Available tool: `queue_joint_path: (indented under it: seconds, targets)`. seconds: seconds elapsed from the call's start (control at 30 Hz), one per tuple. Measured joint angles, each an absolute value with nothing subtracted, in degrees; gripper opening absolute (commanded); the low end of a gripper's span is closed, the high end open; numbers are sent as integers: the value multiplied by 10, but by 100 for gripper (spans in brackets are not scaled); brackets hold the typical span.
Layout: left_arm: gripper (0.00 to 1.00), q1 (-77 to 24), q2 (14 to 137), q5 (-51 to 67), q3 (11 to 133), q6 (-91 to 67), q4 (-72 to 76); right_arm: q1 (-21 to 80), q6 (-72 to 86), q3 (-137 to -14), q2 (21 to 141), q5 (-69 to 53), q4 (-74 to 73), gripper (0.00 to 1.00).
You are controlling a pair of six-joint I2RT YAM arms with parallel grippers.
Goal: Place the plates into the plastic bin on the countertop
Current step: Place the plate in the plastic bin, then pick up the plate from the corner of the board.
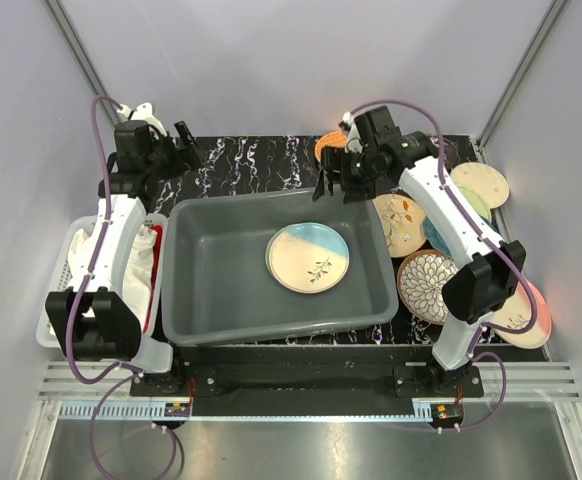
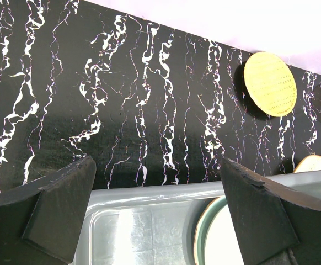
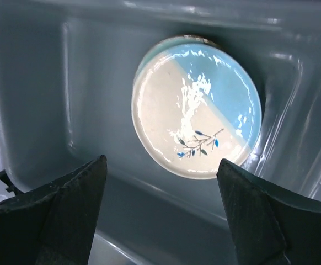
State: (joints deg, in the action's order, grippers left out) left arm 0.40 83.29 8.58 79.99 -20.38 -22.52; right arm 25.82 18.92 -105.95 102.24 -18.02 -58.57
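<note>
Next, my right gripper will reach outward and down onto the edge of the orange woven plate (image 1: 328, 146) toward the peach plate, since the orange plate is still unbinned.
The grey plastic bin (image 1: 201, 290) stands mid-countertop with a cream-and-blue plate (image 1: 308, 257) lying flat inside. My right gripper (image 1: 334, 187) hangs open and empty over the bin's far rim; its wrist view looks down at that plate (image 3: 196, 107) between its spread fingers (image 3: 161, 163). My left gripper (image 1: 183, 150) is open and empty beyond the bin's far left corner (image 2: 158, 165), above the bin's rim (image 2: 166, 190). An orange woven plate (image 1: 328, 146) lies at the back. Several more plates lie right of the bin: peach with sprigs (image 1: 401, 222), dark patterned (image 1: 426, 285), cream-and-pink (image 1: 521, 310).
A white mesh basket (image 1: 71, 290) with cloth (image 1: 136, 260) stands left of the bin, under my left arm. The black veined countertop (image 1: 261, 160) shows behind the bin. Grey walls close in the back and both sides.
</note>
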Motion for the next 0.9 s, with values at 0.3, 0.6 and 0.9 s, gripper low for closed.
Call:
queue_joint_path:
  seconds: [0.3, 0.6, 0.9]
  targets:
    - [99, 4, 834, 75, 811, -203, -226, 197, 187, -1223, 1063, -177, -583, 88]
    - [99, 6, 836, 32, 842, -193, -228, 76, 187, -1435, 1290, -165, -577, 88]
    - [99, 15, 859, 26, 854, -189, -229, 42, 237, -1483, 1427, -161, -536, 86]
